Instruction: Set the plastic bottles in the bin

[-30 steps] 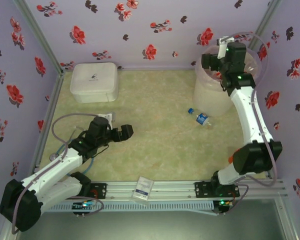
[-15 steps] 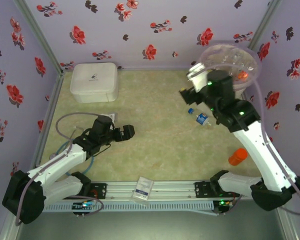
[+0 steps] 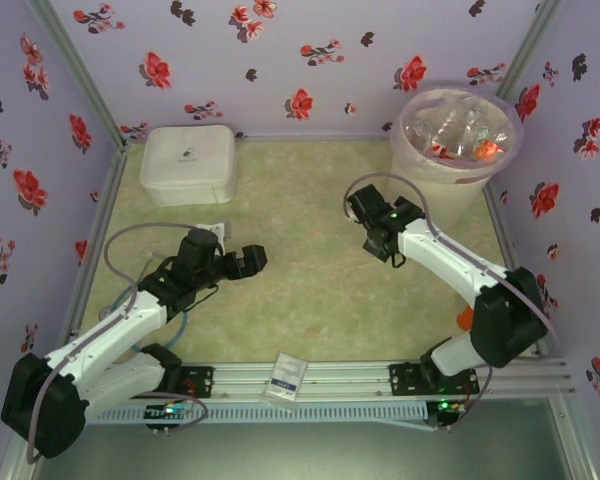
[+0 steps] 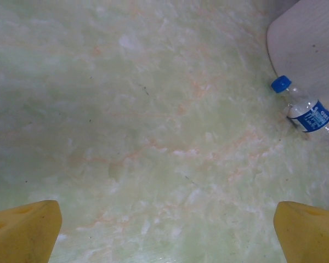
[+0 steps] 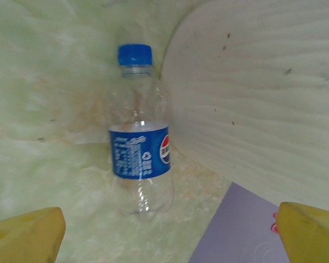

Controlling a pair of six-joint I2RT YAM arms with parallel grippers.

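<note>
The right gripper moves down past the bottle's bottom end and closes around the blue label (image 5: pixel 140 152) next, because the bottle lies lengthwise in line with its open fingers.
A clear plastic bottle (image 5: pixel 141 143) with a blue cap and blue label lies on the green table beside the base of the bin (image 5: pixel 252 104). My right gripper (image 5: pixel 170 233) is open, low over the table, with the bottle's bottom end just ahead of its yellow fingertips (image 5: pixel 24 233). From above, the right gripper (image 3: pixel 378 228) covers that bottle. The round translucent bin (image 3: pixel 456 128) at the far right holds several bottles. My left gripper (image 3: pixel 248 260) is open over bare table. Its wrist view catches the same bottle (image 4: pixel 307 112) off to the right.
A flat white lidded box (image 3: pixel 187 163) sits at the far left. A small orange object (image 3: pixel 464 319) lies by the right arm's elbow. A white card (image 3: pixel 290 377) rests on the front rail. Flowered walls close in three sides.
My right arm has swung from above the bin down to the table and now stands over the blue-capped bottle. The left arm has barely shifted.
</note>
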